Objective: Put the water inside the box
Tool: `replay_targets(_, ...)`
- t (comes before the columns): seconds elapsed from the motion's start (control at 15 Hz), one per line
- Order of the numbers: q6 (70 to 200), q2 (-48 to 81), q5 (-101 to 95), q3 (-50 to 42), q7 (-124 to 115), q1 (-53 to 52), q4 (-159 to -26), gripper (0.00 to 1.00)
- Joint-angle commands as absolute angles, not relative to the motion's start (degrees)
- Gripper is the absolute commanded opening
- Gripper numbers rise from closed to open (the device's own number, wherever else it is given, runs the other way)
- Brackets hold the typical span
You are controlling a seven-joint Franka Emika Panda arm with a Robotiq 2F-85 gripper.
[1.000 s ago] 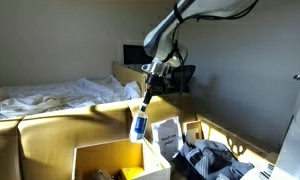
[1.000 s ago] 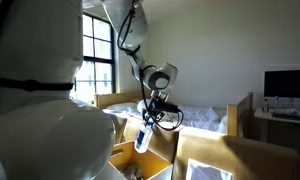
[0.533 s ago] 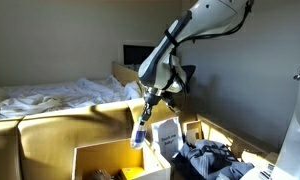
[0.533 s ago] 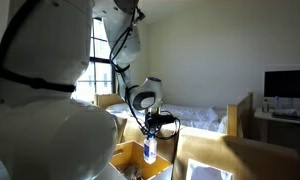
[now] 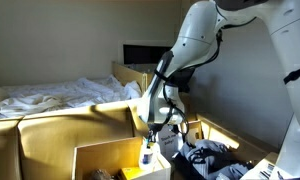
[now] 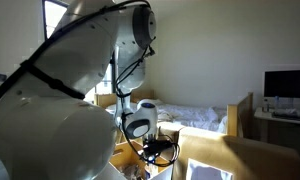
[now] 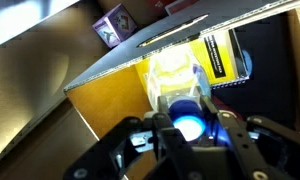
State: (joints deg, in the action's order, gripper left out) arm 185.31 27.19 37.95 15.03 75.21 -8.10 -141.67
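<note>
My gripper lowers the water bottle it holds next, into the tan box beside the black and yellow item.
My gripper [image 5: 150, 138] is shut on the water bottle [image 5: 147, 156], a small clear bottle with a blue label and cap. It holds it upright, with the lower part down between the upright flaps of the tan cardboard box [image 5: 95, 158]. In the wrist view the jaws [image 7: 186, 112] clamp just under the blue cap [image 7: 185, 122], and the clear body [image 7: 174, 78] points down into the box's yellow-lit inside [image 7: 108, 98]. In an exterior view the gripper [image 6: 156, 151] is low over the box [image 6: 123, 156]; the bottle is hard to make out there.
A loose pile of grey clothing and a white printed carton [image 5: 168, 134] are right beside the tan box. A black and yellow flat item [image 7: 222, 52] lies inside the tan box. A bed [image 5: 60, 95] and a monitor [image 5: 140, 55] are behind.
The arm has come down steadily with the bottle, from above the box's rim to between its flaps. The grip on the bottle has not changed.
</note>
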Motion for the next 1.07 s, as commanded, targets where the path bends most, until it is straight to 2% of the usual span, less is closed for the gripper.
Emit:
replay_targets(0.0,187.77,34.59,37.8,14.71,74.99,-7.68,-137.29,0.13)
replay_targets(0.33,186.23,42.19,38.14,9.65,73.51,-11.38,-128.92,0.12)
replay_targets(0.47,186.15,43.85,24.49,7.55,60.93,-11.01,-128.0,0.12)
replay_targets(0.53,185.69,44.5,19.75,6.08,55.63,-11.79,-127.25,0.25)
replay_targets(0.6,185.55,45.16,15.91,5.11,51.6,-12.08,-126.61,0.6)
replay_targets(0.67,185.25,45.53,12.45,4.01,47.74,-12.47,-126.04,0.61)
replay_targets(1.0,184.28,45.15,-0.4,0.2,33.47,-13.54,-124.26,0.93)
